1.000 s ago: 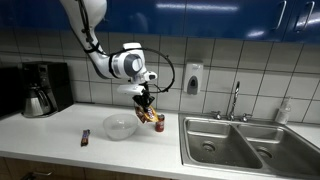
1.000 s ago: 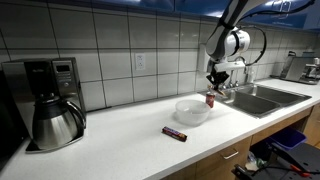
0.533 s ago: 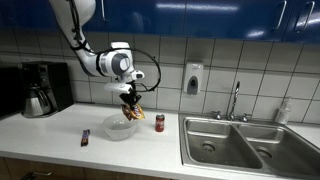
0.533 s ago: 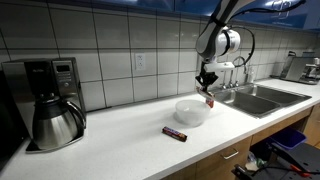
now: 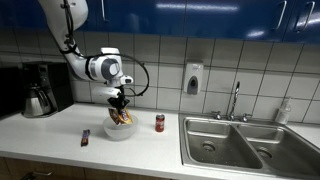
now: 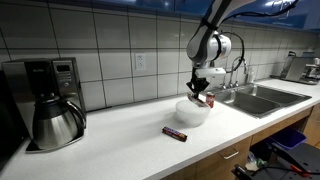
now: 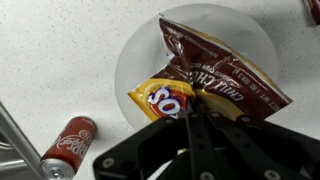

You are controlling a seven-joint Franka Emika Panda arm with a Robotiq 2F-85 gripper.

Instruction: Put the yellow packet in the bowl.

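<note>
My gripper lowers down and a little back toward my base into the translucent bowl next. It then releases the yellow packet inside it, because my fingertips are still higher than the bowl's rim.
My gripper is shut on the yellow packet, a crinkly yellow and brown snack bag. It hangs just above the translucent bowl, which fills the middle of the wrist view. In both exterior views the gripper holds the packet right over the bowl on the white counter. I cannot tell whether the packet touches the bowl.
A red can stands beside the bowl. A dark bar wrapper lies on the counter. A coffee maker stands at one end, a steel sink at the other.
The arm has carried the packet sideways from beside the red can to over the bowl and lowered it a little. The bowl, can and bar have not moved.
</note>
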